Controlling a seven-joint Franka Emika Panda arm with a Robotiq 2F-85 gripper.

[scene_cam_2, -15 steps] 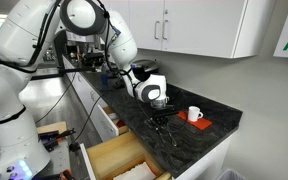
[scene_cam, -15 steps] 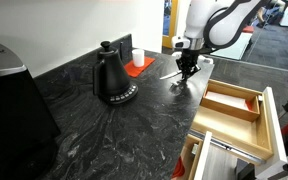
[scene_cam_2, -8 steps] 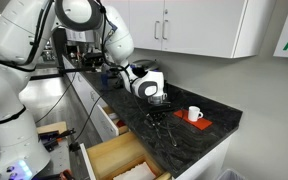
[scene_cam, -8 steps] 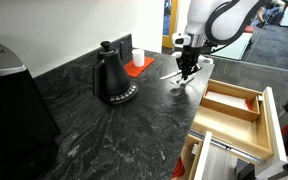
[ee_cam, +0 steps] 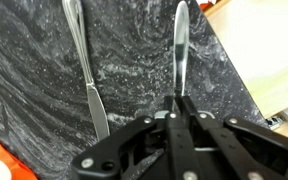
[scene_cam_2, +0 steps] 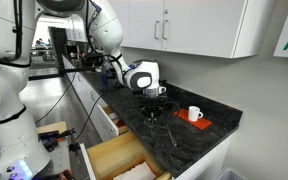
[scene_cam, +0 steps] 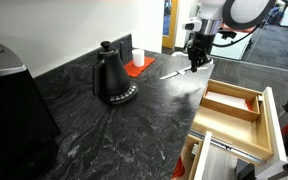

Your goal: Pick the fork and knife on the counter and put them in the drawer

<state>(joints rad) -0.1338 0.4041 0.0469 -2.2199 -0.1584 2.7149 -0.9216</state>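
Note:
The open drawer's end section is uncovered. My gripper should move back past the edge of the counter and down into that section to release the slim silver fork.
My gripper hangs above the far end of the speckled counter, near its edge beside the drawer. In the wrist view the gripper is shut on a slim silver utensil that looks like the fork. Its handle points away from me and its other end is hidden between the fingers. The knife lies flat on the counter just beside it, also seen as the knife. The open light-wood drawer sits below the counter front. The gripper hovers beside the knife, on the drawer side.
A black kettle stands mid-counter. A white cup on a red coaster sits by the back wall. A large black appliance fills the near left. A lower pull-out with metal rails is open below the drawer.
The gripper has risen from the counter with the fork in it. It has also shifted sideways towards the counter's edge by the drawer. The knife stays where it lay.

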